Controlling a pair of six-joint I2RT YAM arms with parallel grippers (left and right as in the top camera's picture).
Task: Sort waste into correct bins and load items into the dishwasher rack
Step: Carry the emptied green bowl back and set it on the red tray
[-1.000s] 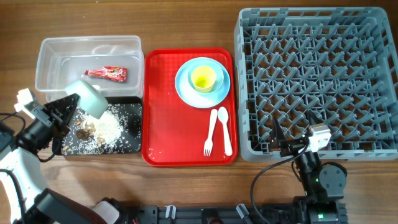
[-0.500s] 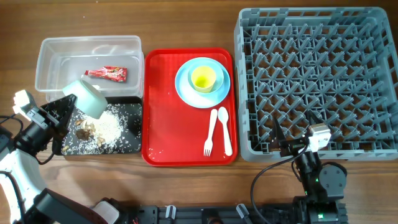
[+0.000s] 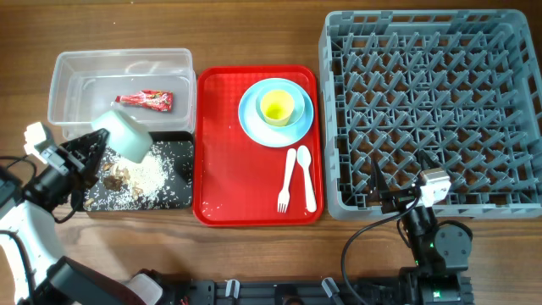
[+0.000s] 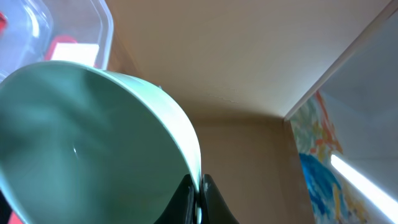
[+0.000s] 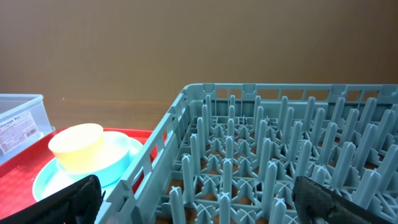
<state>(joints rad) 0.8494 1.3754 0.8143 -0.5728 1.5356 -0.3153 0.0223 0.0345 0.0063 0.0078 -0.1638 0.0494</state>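
The left gripper swings over the red tray's bare part (image 3: pixel 241 165) next, which lies to the right in the overhead view, then levels the bowl, lowers and releases.
My left gripper (image 3: pixel 95 144) is shut on the rim of the mint-green bowl (image 3: pixel 129 134) and holds it tipped over the black tray (image 3: pixel 179 196). The bowl fills the left wrist view (image 4: pixel 93 143), its rim pinched between the fingers (image 4: pixel 198 202). Loose rice with brown bits (image 3: pixel 144 174) lies in the black tray. The red wrapper (image 3: pixel 146 100) lies in the clear tub (image 3: pixel 68 63). The yellow cup (image 3: pixel 277 107) sits in the light-blue bowl on the light-blue plate (image 3: pixel 251 123). The white fork (image 3: pixel 286 180) and spoon (image 3: pixel 306 176) lie on the red tray. My right gripper (image 5: pixel 199 205) is open over the grey rack (image 3: pixel 432 110).
The flat red tray (image 3: pixel 222 152) lies between the bins and the rack. The rack's near left corner (image 5: pixel 186 124) and pegs fill the right wrist view, with the yellow cup (image 5: pixel 76 146) beyond it.
My left gripper has shifted slightly right with the mint-green bowl. The right arm has not moved.
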